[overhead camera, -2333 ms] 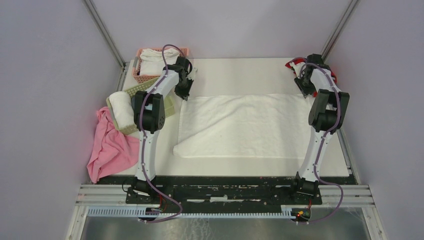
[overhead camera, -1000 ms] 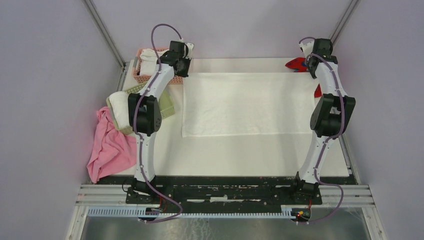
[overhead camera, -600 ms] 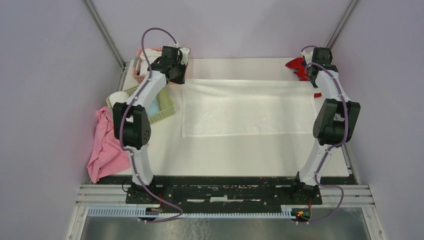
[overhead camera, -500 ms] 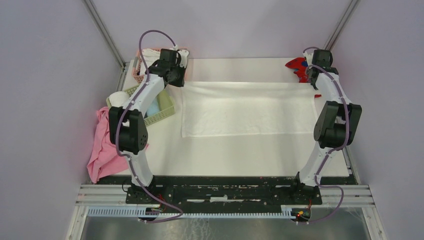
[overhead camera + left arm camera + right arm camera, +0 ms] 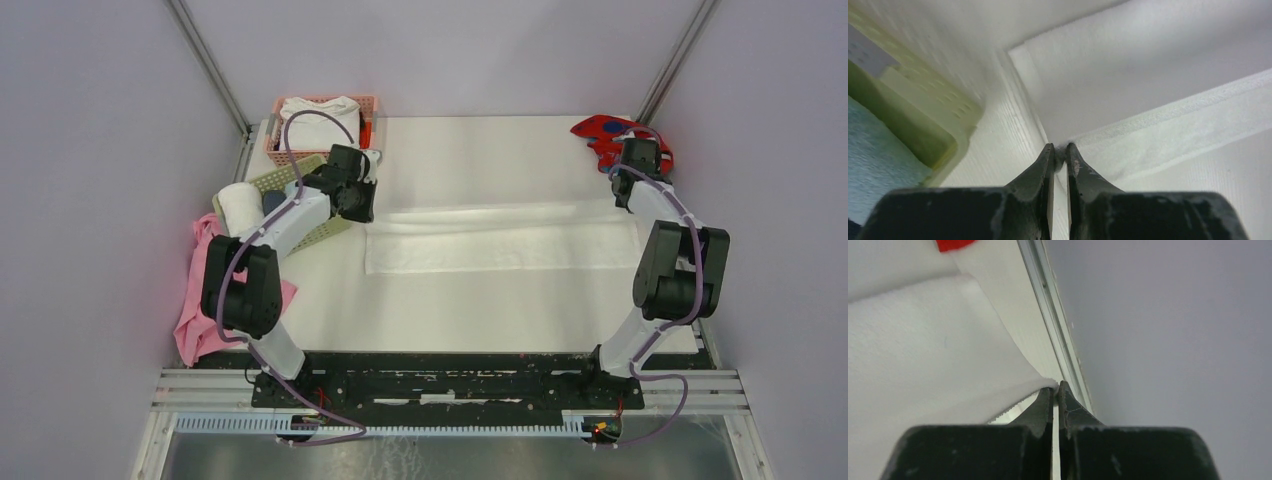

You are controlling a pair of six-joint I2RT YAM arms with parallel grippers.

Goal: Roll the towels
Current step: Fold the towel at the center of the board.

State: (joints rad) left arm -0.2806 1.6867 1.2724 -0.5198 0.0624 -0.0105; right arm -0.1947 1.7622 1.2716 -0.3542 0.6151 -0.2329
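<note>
The left gripper draws back over the white towel's near corner (image 5: pixel 369 270) by the green basket's side next, since a part of the white towel still lies uncovered there.
The large white towel (image 5: pixel 500 245) lies across the middle of the table (image 5: pixel 480 310) as a long band, its far part doubled over toward the near side. My left gripper (image 5: pixel 365 208) is shut on its left corner, seen pinched between the tips of the left gripper (image 5: pixel 1058 150). My right gripper (image 5: pixel 626 198) is shut on the right corner, which the right wrist view shows caught in the tips of the right gripper (image 5: pixel 1055 386). The red towel (image 5: pixel 612 133) with blue marks is bunched at the far right corner. A light blue towel (image 5: pixel 878 160) lies in the green basket (image 5: pixel 923 125).
A pink basket (image 5: pixel 370 105) at the far left holds a folded white cloth (image 5: pixel 318 113). The green basket (image 5: pixel 290 175) also holds a rolled white cloth (image 5: pixel 240 208). A plain pink cloth (image 5: pixel 205 295) hangs over the table's left edge. The right rail (image 5: pixel 1053 315) and wall are close by.
Both grippers have come toward the near side and higher, carrying the towel's far corners with them. The white towel now shows as a much narrower, doubled band.
</note>
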